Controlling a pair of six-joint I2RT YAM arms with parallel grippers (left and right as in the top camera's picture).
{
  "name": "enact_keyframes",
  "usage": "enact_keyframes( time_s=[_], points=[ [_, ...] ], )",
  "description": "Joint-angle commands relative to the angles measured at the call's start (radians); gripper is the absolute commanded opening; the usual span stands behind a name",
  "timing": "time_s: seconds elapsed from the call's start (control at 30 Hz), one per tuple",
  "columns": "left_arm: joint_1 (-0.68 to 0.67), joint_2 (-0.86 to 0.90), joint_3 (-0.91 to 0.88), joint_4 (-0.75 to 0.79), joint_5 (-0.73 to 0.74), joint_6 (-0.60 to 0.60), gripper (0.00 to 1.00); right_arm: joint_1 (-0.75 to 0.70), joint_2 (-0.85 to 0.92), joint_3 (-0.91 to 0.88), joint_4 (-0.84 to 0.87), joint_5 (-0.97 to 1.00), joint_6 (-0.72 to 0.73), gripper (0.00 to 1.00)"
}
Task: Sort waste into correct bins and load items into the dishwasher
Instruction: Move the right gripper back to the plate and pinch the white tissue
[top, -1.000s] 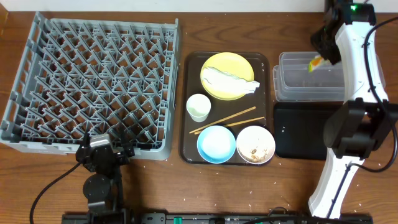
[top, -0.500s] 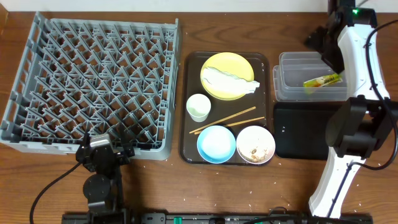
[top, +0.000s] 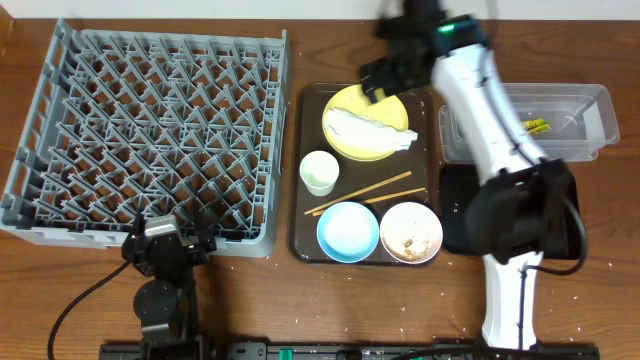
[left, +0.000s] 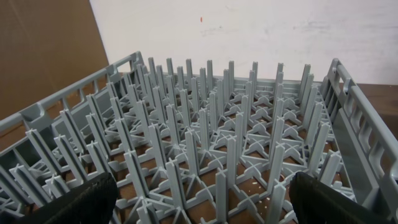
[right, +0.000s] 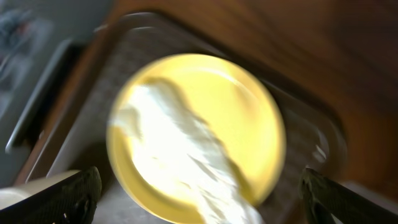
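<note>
The napkin's rack-side half (top: 352, 125) (right: 165, 137) lies uncovered on the plate below my right gripper, so next that gripper will move down, back and to the left in the overhead view onto it.
My right gripper (top: 386, 74) hangs open over the far edge of the round yellow plate (top: 392, 108), with nothing between its fingers. A crumpled white napkin (top: 368, 128) lies on the plate, and the blurred right wrist view shows both below the gripper (right: 205, 205). The yellow-green wrapper (top: 537, 125) lies inside the clear tub (top: 470, 140). The black tray (top: 462, 205) sits in front of the tub, partly hidden by my arm. A white cup (top: 319, 172), chopsticks (top: 365, 193), a light-blue bowl (top: 348, 231) and a white bowl (top: 411, 233) holding crumbs sit nearby. My left gripper (left: 208, 208) stands open at the grey dish rack's (top: 150, 130) front edge.
The dishes all sit on a dark-brown serving tray (top: 300, 150) between the rack and the two bins. Small crumbs are scattered on the wooden table (top: 250, 290) near its front edge. My right arm's black elbow crosses over the black tray.
The right gripper opened and let the wrapper drop into the clear tub. The arm then swung left to above the yellow plate. The left arm has not moved.
</note>
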Motion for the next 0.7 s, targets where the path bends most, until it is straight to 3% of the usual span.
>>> enact_keyframes(
  time_s=[0.0, 0.27, 0.67],
  points=[
    [0.005, -0.006, -0.030, -0.019, -0.002, 0.009, 0.89, 0.068, 0.003, -0.013, 0.019, 0.066, -0.214, 0.99],
    [0.005, -0.006, -0.030, -0.019, -0.002, 0.009, 0.89, 0.102, 0.108, -0.021, 0.053, 0.066, -0.259, 0.72],
    [0.005, -0.006, -0.030, -0.019, -0.002, 0.009, 0.89, 0.091, 0.248, -0.021, 0.034, 0.066, -0.266, 0.53]
  ],
)
